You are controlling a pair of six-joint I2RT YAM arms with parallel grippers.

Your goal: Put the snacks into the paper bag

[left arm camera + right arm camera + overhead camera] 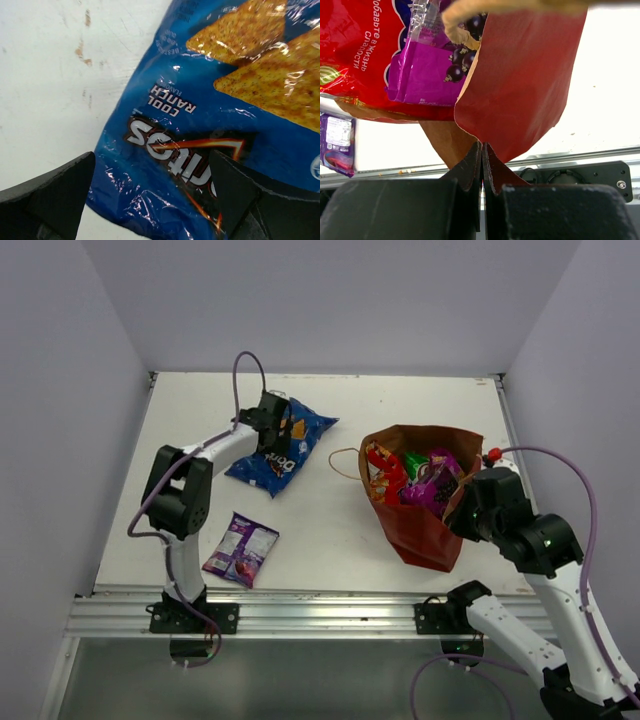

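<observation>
The logo end of the blue Doritos bag [285, 450] is lying flat right under the gripper's open fingers. My left gripper should go down onto that end next and close there.
The blue Doritos bag [285, 450] lies flat at the table's back left. My left gripper [272, 425] is open right above it, fingers straddling one end of the bag [200, 125]. The red paper bag [425, 525] stands open at the right, holding the red cookie bag [385, 475], green-white chips [414, 462] and purple square bag [437, 485]. My right gripper [462, 508] is shut on the paper bag's near rim [520, 75]. The small purple packet [242, 548] lies at the front left and also shows in the right wrist view [337, 142].
The white table [330, 530] is bounded by grey walls on three sides. A metal rail [320, 612] runs along the near edge. One string handle [345, 465] droops from the bag's left side toward the Doritos.
</observation>
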